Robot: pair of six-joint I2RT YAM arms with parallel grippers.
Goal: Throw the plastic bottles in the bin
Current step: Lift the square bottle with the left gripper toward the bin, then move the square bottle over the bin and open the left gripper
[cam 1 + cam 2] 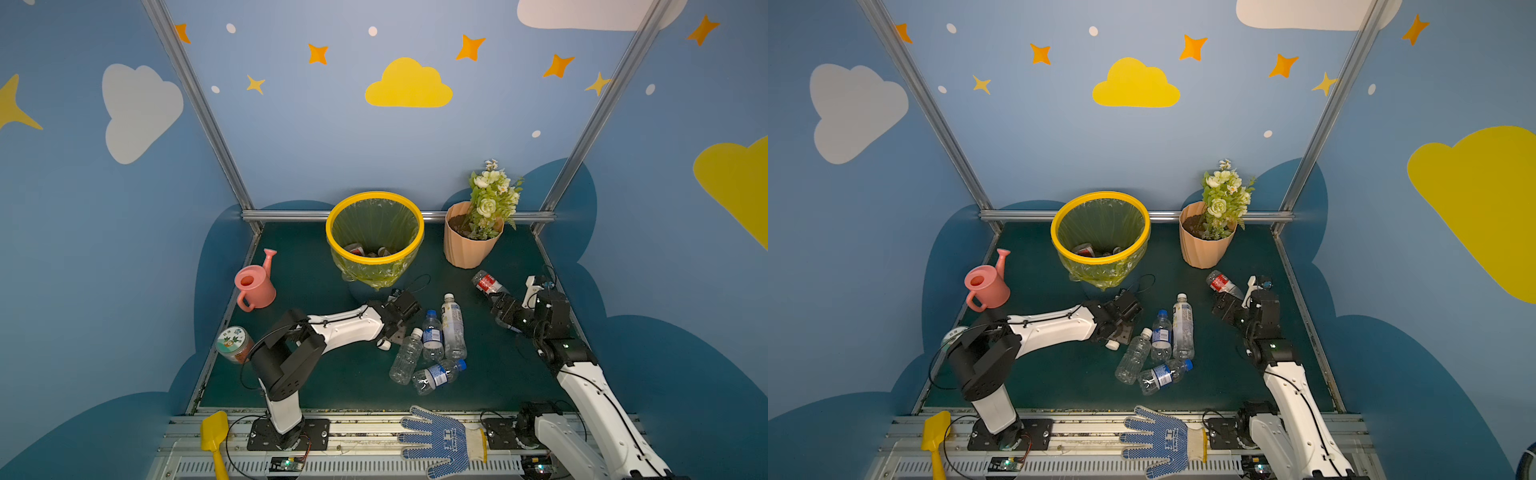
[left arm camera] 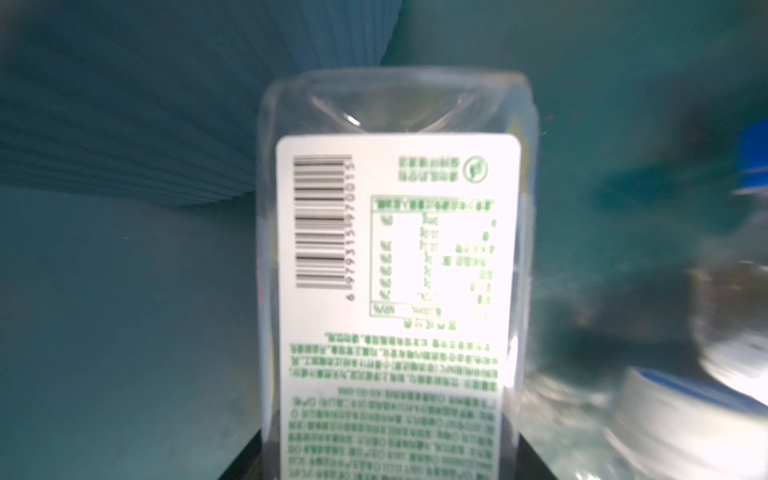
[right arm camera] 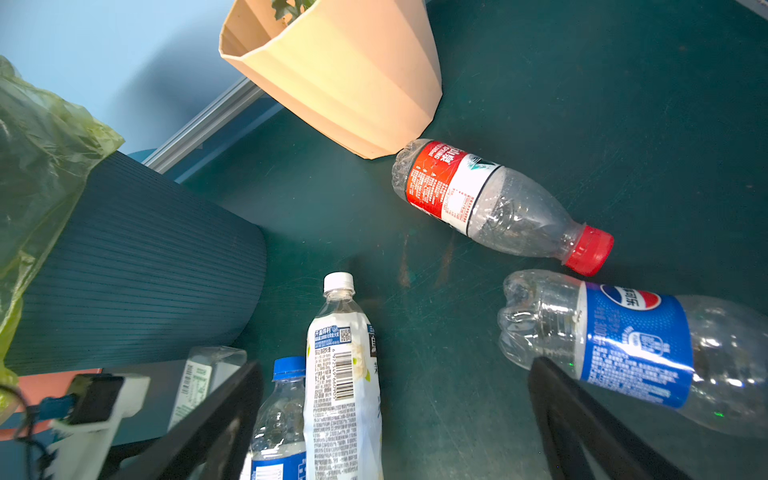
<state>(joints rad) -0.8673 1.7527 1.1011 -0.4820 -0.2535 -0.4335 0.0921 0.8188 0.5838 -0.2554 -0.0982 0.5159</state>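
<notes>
The bin's yellow-rimmed opening (image 1: 374,226) is outward and higher, so the robot's left gripper will next lift the bottle up past the bin's rim, move outward and release it inside.
My left gripper (image 1: 397,309) (image 2: 390,465) is shut on a clear square-sided plastic bottle (image 2: 395,257) with a white, green-printed label, low over the mat just in front of the bin (image 1: 374,198) (image 1: 1100,196). The bin has a yellow rim and a green liner, and some bottles lie at its bottom. Several bottles (image 1: 432,336) (image 1: 1160,336) lie in a pile right of that gripper. My right gripper (image 1: 498,305) (image 3: 395,374) hangs open, with nothing between its fingers, over a red-labelled bottle (image 1: 486,283) (image 3: 490,199) and a blue-labelled bottle (image 3: 631,349).
A peach flowerpot (image 1: 469,245) (image 3: 345,70) with flowers stands right of the bin, close to the red-labelled bottle. At the left are a pink watering can (image 1: 254,284) and a round jar (image 1: 232,345). A yellow shovel (image 1: 214,432) and a blue-dotted glove (image 1: 440,440) lie on the front rail.
</notes>
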